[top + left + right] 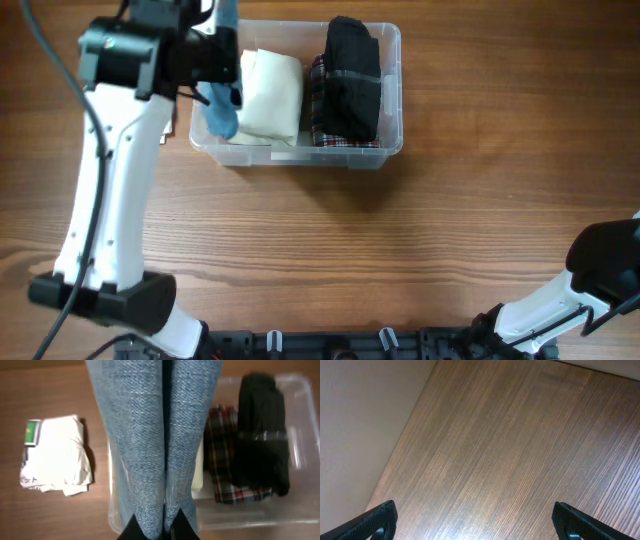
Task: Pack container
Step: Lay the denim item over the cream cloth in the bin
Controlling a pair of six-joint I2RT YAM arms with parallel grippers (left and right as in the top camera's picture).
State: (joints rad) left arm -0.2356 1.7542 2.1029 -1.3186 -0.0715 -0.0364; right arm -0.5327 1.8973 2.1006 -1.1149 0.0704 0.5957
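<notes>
The left gripper brings the blue denim garment (222, 110) down onto the cream garment in the container's left end next and releases it, as that end lies below the gripper.
The clear plastic container (392, 90) stands at the back middle of the table. In it lie a cream folded garment (270, 95), a plaid garment (320, 100) and a black garment (352, 75). My left gripper (215, 60) is shut on a blue denim garment (222, 110) and holds it over the container's left end. In the left wrist view the denim (150, 435) hangs from my left gripper (160, 527) in front of the container (300, 390). My right gripper (475, 520) is open and empty over bare wood at the right front.
A white folded garment with a green tag (55, 455) lies on the table just left of the container. The right arm's base (600, 270) sits at the front right corner. A pale wall borders the table in the right wrist view.
</notes>
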